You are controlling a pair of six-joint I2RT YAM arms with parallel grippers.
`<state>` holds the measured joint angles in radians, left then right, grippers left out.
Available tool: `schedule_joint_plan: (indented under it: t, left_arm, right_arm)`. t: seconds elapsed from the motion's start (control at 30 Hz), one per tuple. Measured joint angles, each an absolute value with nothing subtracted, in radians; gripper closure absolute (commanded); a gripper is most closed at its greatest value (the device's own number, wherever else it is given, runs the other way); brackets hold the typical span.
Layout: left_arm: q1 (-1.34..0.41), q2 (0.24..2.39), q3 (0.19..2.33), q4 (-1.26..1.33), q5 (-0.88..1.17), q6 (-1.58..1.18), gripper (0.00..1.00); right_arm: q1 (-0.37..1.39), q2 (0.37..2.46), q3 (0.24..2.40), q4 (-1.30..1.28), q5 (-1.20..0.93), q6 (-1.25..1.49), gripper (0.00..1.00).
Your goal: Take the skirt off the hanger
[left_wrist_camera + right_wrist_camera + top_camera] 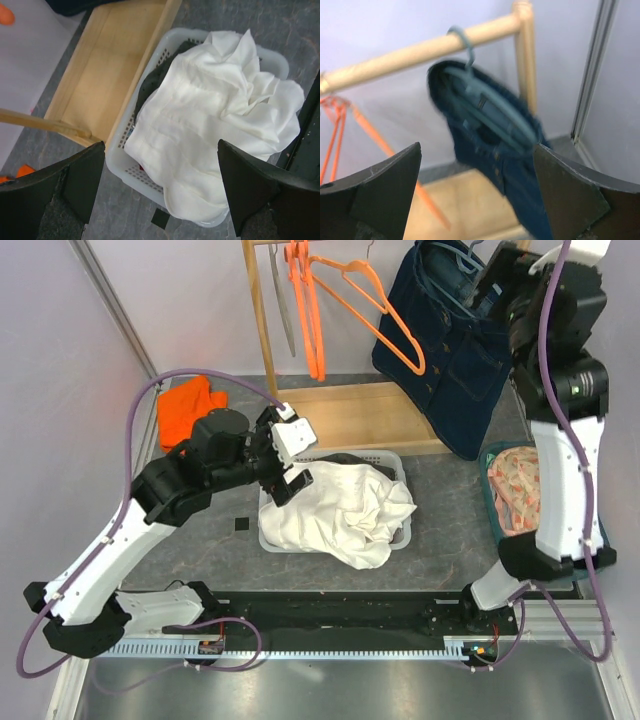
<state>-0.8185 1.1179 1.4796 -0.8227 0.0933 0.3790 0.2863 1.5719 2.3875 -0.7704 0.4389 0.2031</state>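
Note:
I will move my right gripper down and outward onto the hanger's arm below its neck (505,111) and close it, because the teal hanger is bare inside the skirt's open waist.
A dark blue denim skirt (445,350) hangs on a teal hanger (485,102) from the wooden rail (420,52) at the back right. In the right wrist view the skirt (515,170) is blurred and lies ahead between the fingers, apart from them. My right gripper (477,197) is open and empty, raised high near the skirt's top (495,285). My left gripper (160,200) is open and empty, hovering over the back left corner of a white basket (150,175) that holds a white cloth (210,125).
Orange hangers (330,300) hang on the rail's left part. The rack's wooden base (350,415) lies behind the basket (272,538). An orange cloth (190,405) lies at the back left. A teal bin (492,515) with a patterned garment (515,490) stands at the right.

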Motion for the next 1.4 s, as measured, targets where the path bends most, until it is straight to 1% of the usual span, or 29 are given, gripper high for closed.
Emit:
schedule_joint_plan:
  t: [0.1, 0.2, 0.3, 0.33, 0.4, 0.43, 0.5, 0.53, 0.6, 0.7, 0.73, 0.8, 0.9, 0.97, 1.0, 1.07, 1.1, 1.13, 1.17, 1.4]
  left_arm:
    - [-0.818, 1.121, 1.536, -0.839, 0.110, 0.381, 0.00]
    - [-0.818, 1.128, 1.568, -0.852, 0.102, 0.394, 0.00]
    - [-0.818, 1.138, 1.584, -0.862, 0.080, 0.410, 0.00]
    - [-0.818, 1.145, 1.591, -0.867, 0.074, 0.414, 0.00]
    - [-0.818, 1.158, 1.605, -0.868, 0.060, 0.421, 0.01]
    - [-0.818, 1.167, 1.612, -0.871, 0.055, 0.422, 0.00]
    - [-0.818, 1.184, 1.625, -0.870, 0.049, 0.425, 0.00]
    - [-0.818, 1.192, 1.628, -0.869, 0.044, 0.425, 0.00]
    - [-0.818, 1.205, 1.630, -0.869, 0.037, 0.425, 0.00]
    - [-0.818, 1.219, 1.630, -0.870, 0.029, 0.425, 0.00]
    - [-0.818, 1.222, 1.630, -0.870, 0.027, 0.425, 0.00]
    - [-0.818, 1.224, 1.630, -0.868, 0.025, 0.425, 0.00]
    - [-0.818, 1.224, 1.630, -0.866, 0.023, 0.425, 0.00]
    - [-0.817, 1.224, 1.630, -0.866, 0.023, 0.425, 0.00]
    - [-0.817, 1.224, 1.630, -0.866, 0.023, 0.425, 0.00]
    - [-0.815, 1.223, 1.629, -0.865, 0.023, 0.425, 0.00]
    - [-0.815, 1.222, 1.629, -0.865, 0.022, 0.425, 0.00]
    - [-0.815, 1.220, 1.628, -0.864, 0.021, 0.425, 0.00]
    - [-0.815, 1.216, 1.622, -0.860, 0.015, 0.425, 0.00]
    - [-0.815, 1.196, 1.581, -0.859, -0.003, 0.425, 0.00]
  right_arm:
    - [0.142, 1.674, 2.440, -0.692, 0.350, 0.197, 0.03]
    - [0.066, 1.746, 2.422, -0.627, 0.279, 0.180, 0.07]
    - [0.054, 1.809, 2.423, -0.582, 0.238, 0.141, 0.12]
    - [0.053, 1.830, 2.424, -0.569, 0.217, 0.126, 0.15]
    - [0.051, 1.863, 2.424, -0.550, 0.165, 0.107, 0.17]
    - [0.047, 1.876, 2.424, -0.543, 0.134, 0.102, 0.22]
    - [0.038, 1.891, 2.423, -0.528, 0.096, 0.096, 0.26]
    - [0.034, 1.893, 2.416, -0.520, 0.076, 0.095, 0.32]
    - [0.027, 1.892, 2.391, -0.498, 0.041, 0.091, 0.35]
    - [0.020, 1.881, 2.325, -0.452, -0.016, 0.102, 0.44]
    - [0.020, 1.878, 2.307, -0.445, -0.035, 0.109, 0.50]
    - [0.022, 1.873, 2.264, -0.419, -0.078, 0.128, 0.55]
    - [0.035, 1.871, 2.231, -0.404, -0.110, 0.154, 0.59]
    - [0.050, 1.871, 2.227, -0.402, -0.109, 0.157, 0.66]
    - [0.058, 1.871, 2.227, -0.402, -0.108, 0.160, 0.77]
    - [0.071, 1.871, 2.236, -0.407, -0.106, 0.169, 0.87]
    - [0.075, 1.874, 2.246, -0.409, -0.104, 0.176, 0.96]
    - [0.079, 1.879, 2.259, -0.418, -0.104, 0.184, 0.99]
    - [0.084, 1.882, 2.269, -0.426, -0.104, 0.196, 1.00]
    - [0.090, 1.879, 2.267, -0.403, -0.069, 0.226, 1.00]
